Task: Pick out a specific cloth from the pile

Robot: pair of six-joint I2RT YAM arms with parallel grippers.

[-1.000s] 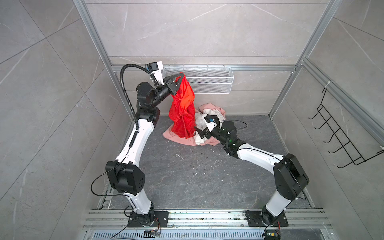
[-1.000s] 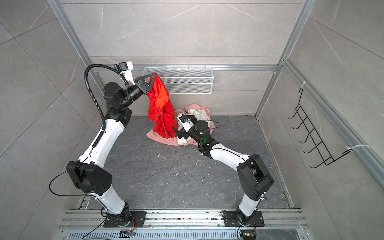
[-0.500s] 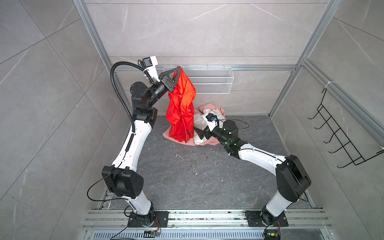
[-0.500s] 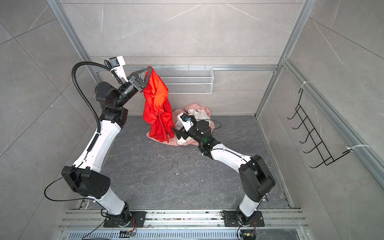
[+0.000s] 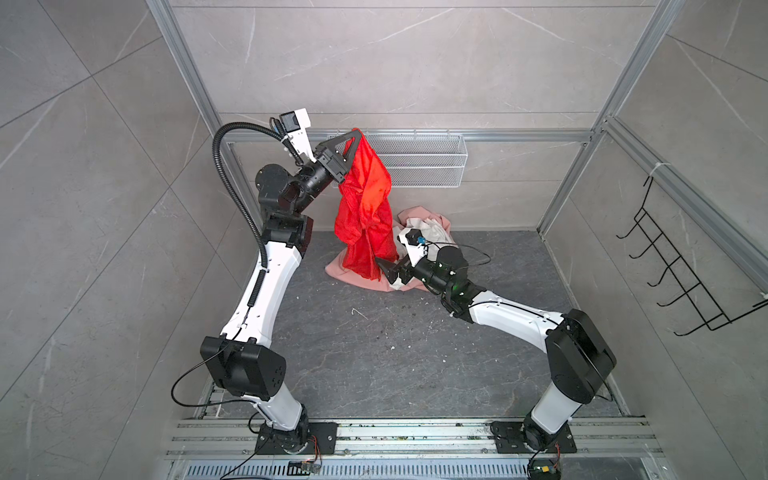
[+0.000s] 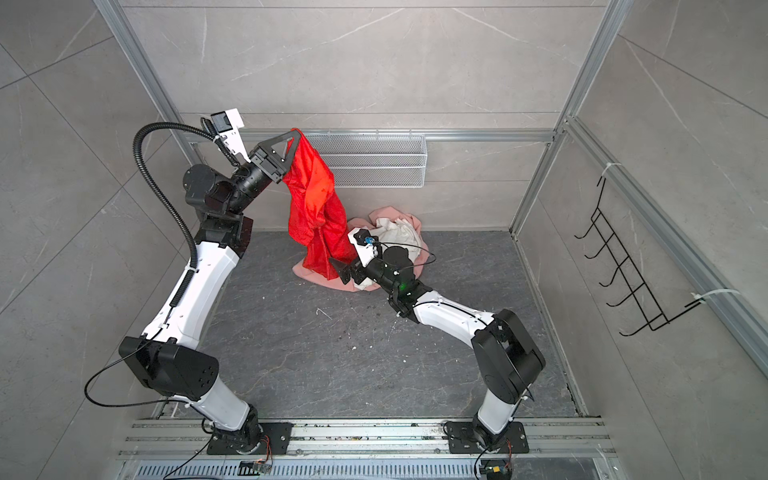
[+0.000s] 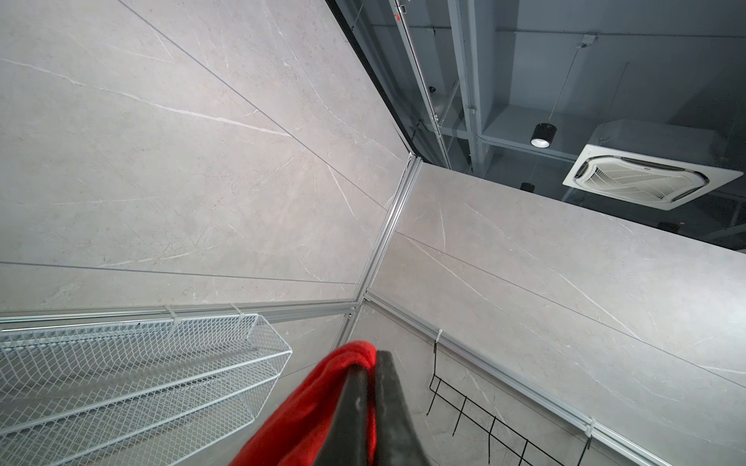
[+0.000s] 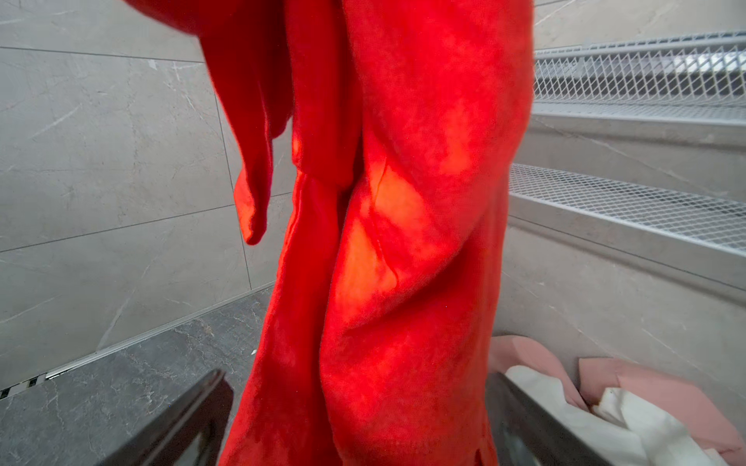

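Observation:
The robot's right gripper will push straight ahead onto the bright red cloth's lower part, which hangs just in front of it, since its open fingers are on either side of the cloth.
The bright red cloth hangs full length from my left gripper, which is raised high near the back wall and shut on the cloth's top edge. The lower end hangs down in front of the pile; I cannot tell whether they touch. The pile shows a salmon-pink garment and a white one. My right gripper is low beside the pile. Its jaws stand wide open, with the cloth's lower part hanging between them.
A white wire mesh basket is mounted on the back wall just behind the lifted cloth. A black wire hook rack hangs on the right wall. Small crumbs lie scattered on the dark grey floor.
My left gripper has risen a little with the red cloth, drawing it further up off the pile. The right gripper has edged left towards the cloth's lower end, still open.

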